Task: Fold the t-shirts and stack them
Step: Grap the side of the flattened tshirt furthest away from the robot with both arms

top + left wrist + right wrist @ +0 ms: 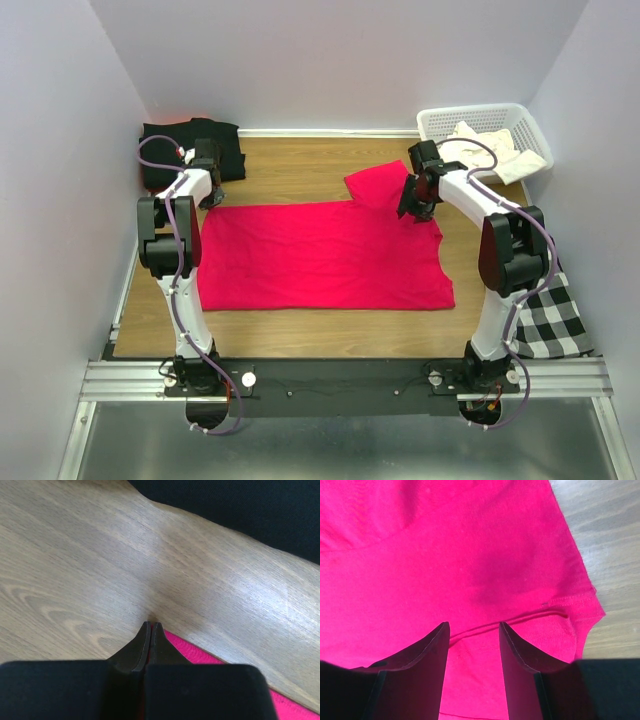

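Note:
Next, my right gripper moves outward and lower onto the sleeve's far corner by the basket, because its open fingers are still short of that corner.
The crimson-red t-shirt lies folded in half lengthwise on the wooden table. My left gripper is at its far-left corner. In the left wrist view the jaws are shut, with a sliver of red fabric between them. My right gripper is open over the shirt's far-right sleeve area. In the right wrist view its fingers straddle a seam of the red shirt. The black t-shirt lies bunched at the back left and also shows in the left wrist view. The cream-white t-shirt lies in the basket.
A white lattice basket stands at the back right corner. A black-and-white checkered cloth lies at the table's right edge. White walls close in the left, back and right sides. Bare wood shows behind the red shirt.

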Motion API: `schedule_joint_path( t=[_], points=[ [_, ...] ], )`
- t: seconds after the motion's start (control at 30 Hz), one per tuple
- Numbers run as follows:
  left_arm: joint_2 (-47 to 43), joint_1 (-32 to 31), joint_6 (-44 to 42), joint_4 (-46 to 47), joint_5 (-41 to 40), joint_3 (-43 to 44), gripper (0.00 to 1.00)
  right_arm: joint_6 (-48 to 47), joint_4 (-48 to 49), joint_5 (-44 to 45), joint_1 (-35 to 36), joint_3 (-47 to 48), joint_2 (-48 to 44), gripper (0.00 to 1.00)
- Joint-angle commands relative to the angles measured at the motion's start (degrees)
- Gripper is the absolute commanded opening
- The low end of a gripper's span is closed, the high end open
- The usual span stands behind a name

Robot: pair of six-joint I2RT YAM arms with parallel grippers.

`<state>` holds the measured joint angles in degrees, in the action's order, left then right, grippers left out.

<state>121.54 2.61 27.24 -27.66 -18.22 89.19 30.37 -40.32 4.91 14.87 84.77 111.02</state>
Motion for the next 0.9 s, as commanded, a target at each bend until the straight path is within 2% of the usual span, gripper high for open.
schedule_joint_path(
  t=[0.0,0.17,0.33,0.5,0.63,0.87],
  points=[
    [1.6,0.7,-0.6,-2.7,1.0,-2.5,0.00,-0.5,0.2,2.6,-0.3,3.8,2.3,0.52],
    [1.2,0.6,-1.3,-2.0,0.8,-3.5,0.00,-2.4,0.3,8.9,-0.3,15.5,8.2,0.52],
    [1.3,0.7,-1.3,-1.9,1.3,-3.8,0.00,-5.4,0.3,14.9,-0.2,29.2,19.8,0.52],
    [1.2,0.6,-1.4,-1.9,2.0,-3.4,0.00,-7.4,0.8,15.3,-0.7,42.0,28.5,0.52],
    [1.3,0.6,-1.9,-1.8,3.0,-3.1,0.00,-9.0,1.6,16.4,-0.9,47.5,33.9,0.52],
    [1.8,0.6,-2.5,-2.3,3.5,-1.9,0.00,-11.8,8.1,16.4,-1.9,49.0,36.9,0.52]
  ],
)
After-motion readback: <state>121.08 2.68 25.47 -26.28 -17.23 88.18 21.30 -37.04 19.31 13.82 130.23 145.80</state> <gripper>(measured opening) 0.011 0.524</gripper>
